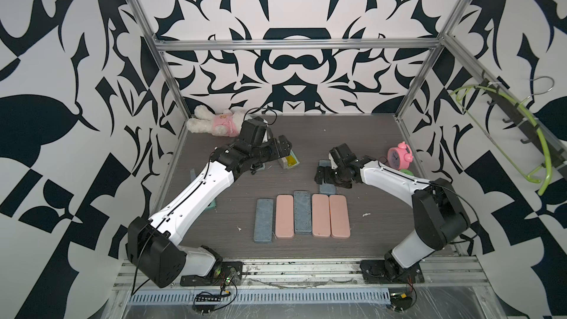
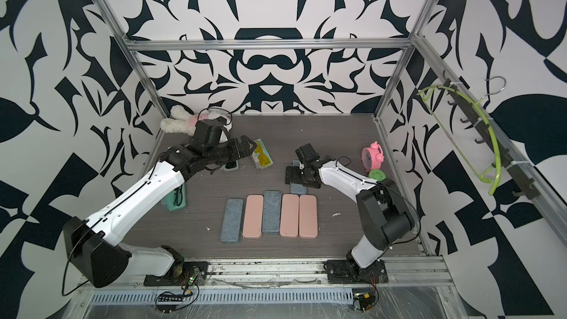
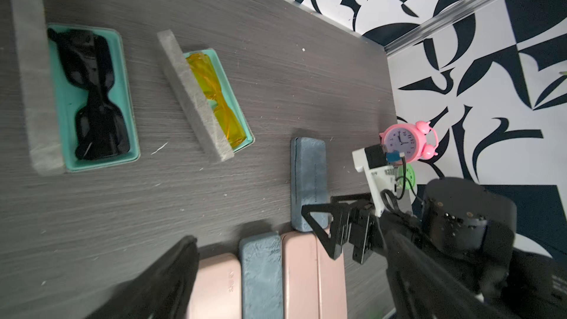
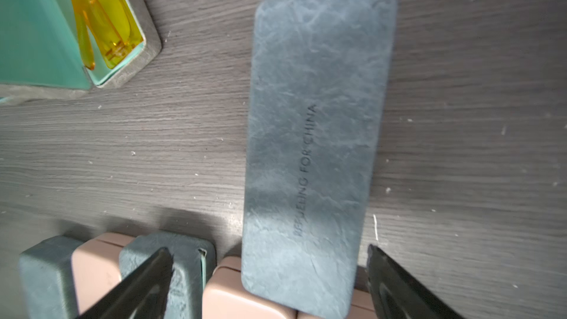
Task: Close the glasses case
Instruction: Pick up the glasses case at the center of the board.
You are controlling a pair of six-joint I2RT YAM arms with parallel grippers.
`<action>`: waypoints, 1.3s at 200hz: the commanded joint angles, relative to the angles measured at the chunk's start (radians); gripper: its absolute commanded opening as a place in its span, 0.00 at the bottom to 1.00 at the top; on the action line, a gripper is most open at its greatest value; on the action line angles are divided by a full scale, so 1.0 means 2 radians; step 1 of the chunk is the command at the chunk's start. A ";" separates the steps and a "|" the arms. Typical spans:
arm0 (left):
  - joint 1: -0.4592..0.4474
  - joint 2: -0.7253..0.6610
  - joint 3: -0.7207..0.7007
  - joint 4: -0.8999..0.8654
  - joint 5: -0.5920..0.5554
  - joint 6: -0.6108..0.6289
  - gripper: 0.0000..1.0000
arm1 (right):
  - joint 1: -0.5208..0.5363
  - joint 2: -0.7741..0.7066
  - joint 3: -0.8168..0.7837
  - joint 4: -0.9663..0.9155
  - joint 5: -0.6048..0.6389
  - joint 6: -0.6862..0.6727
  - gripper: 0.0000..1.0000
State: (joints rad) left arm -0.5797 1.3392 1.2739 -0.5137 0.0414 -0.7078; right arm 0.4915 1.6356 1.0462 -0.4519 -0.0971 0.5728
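The blue glasses case has only its near end between my open fingers, so my right gripper will move outward and down to close around the blue glasses case's middle (image 4: 308,168).
A closed blue glasses case (image 4: 316,148) lies under my right gripper (image 4: 270,253), its near end on the table just behind the pink cases. The right gripper (image 1: 326,179) is open, one finger on each side of that case without touching it. Farther back stands an open teal-lined case with yellow glasses (image 3: 214,96) (image 1: 290,161), its grey lid upright. My left gripper (image 1: 283,145) (image 3: 285,283) hovers open beside it and holds nothing. Another open case with black sunglasses (image 3: 95,96) (image 2: 230,165) lies partly under the left arm.
A row of closed blue and pink cases (image 1: 302,211) lies at the front of the table. A third open teal case (image 2: 175,197) sits under the left forearm. A pink alarm clock (image 1: 399,156) and green lid (image 1: 408,173) stand at the right, a plush bunny (image 1: 214,122) at the back left.
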 commanded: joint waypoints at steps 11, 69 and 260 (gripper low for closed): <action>0.003 -0.047 -0.030 -0.024 -0.012 0.013 1.00 | 0.009 0.024 0.038 -0.043 0.065 -0.004 0.99; 0.005 -0.092 -0.071 -0.036 -0.015 0.012 1.00 | 0.011 0.073 0.077 -0.058 0.099 -0.013 0.92; 0.006 -0.159 -0.145 -0.063 -0.027 0.011 0.99 | 0.017 0.048 0.122 -0.075 0.132 -0.035 0.66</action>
State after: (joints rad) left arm -0.5713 1.0443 1.0050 -0.6266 -0.0051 -0.6983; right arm 0.5236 1.8328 1.2354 -0.5812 0.1181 0.5308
